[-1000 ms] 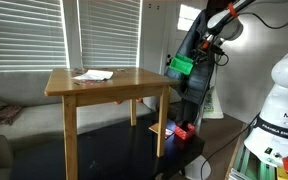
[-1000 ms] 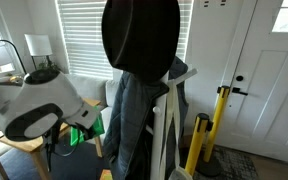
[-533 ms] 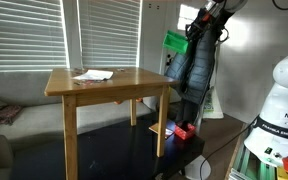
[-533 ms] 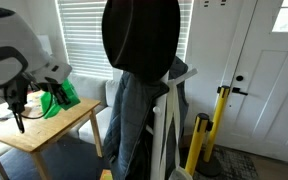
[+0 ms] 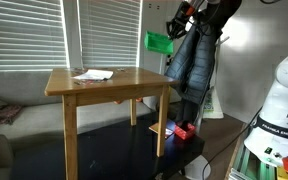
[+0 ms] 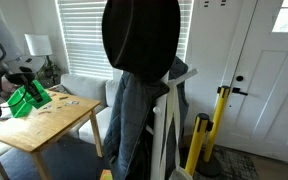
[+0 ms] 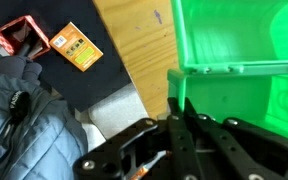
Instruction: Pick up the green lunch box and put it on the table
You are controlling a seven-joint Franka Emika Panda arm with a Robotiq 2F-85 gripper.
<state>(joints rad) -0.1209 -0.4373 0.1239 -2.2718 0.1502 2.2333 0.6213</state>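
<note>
My gripper should move the green lunch box (image 5: 160, 42) outward and down to the bare tabletop (image 5: 127, 76) next to the white paper and let go of it there.
The green lunch box (image 5: 160, 42) hangs in the air above the right end of the wooden table (image 5: 124, 82), held by my gripper (image 5: 176, 27). In an exterior view the box (image 6: 28, 97) is well above the tabletop (image 6: 59, 115). In the wrist view the box (image 7: 239, 55) fills the right side, and my gripper (image 7: 179, 115) is shut on its wall, with the table's wood (image 7: 144, 45) below.
White paper (image 5: 92, 74) lies on the tabletop. A small red object (image 5: 182, 131) and an orange packet (image 7: 76, 46) lie on the low black platform (image 5: 134, 150). A coat rack with dark jackets (image 6: 139, 90) stands close by.
My gripper has carried the green lunch box up from beside the jackets and across to above the table's end.
</note>
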